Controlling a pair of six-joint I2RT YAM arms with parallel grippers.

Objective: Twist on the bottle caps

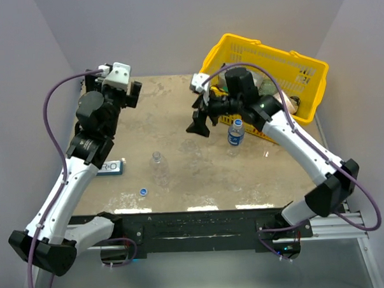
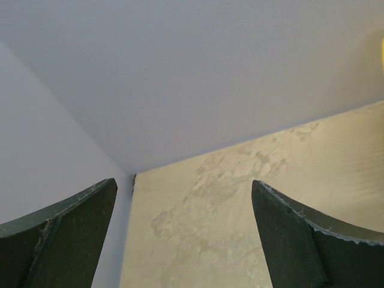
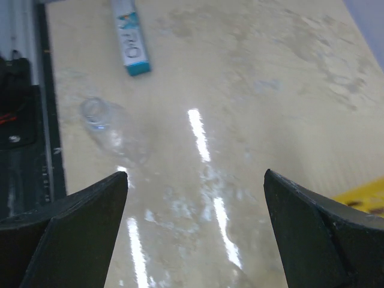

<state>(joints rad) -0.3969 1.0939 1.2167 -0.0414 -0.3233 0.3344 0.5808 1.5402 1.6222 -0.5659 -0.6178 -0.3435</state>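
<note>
Next, my right gripper needs to go back, to the left in the top view, then lower to the clear bottle's neck (image 1: 157, 157), since that bottle lacks a cap.
A labelled bottle (image 1: 235, 134) stands upright in front of the yellow basket, with a blue cap (image 1: 237, 123) on its neck. An unlabelled clear bottle (image 1: 158, 165) (image 3: 99, 117) stands uncapped near the table's middle. A loose blue cap (image 1: 144, 191) lies on the table in front of it. My right gripper (image 1: 199, 127) (image 3: 195, 180) hangs open just left of the labelled bottle, with nothing between its fingers. Far back on the left, my left gripper (image 1: 136, 93) (image 2: 183, 186) is raised and open, empty, facing the table's back corner.
A yellow basket (image 1: 303, 66) holding cans and other items stands at the back right; its edge (image 3: 366, 201) shows in the right wrist view. A blue-and-white packet (image 1: 110, 167) (image 3: 130, 36) lies at the left beside the left arm. Walls close the back and both sides.
</note>
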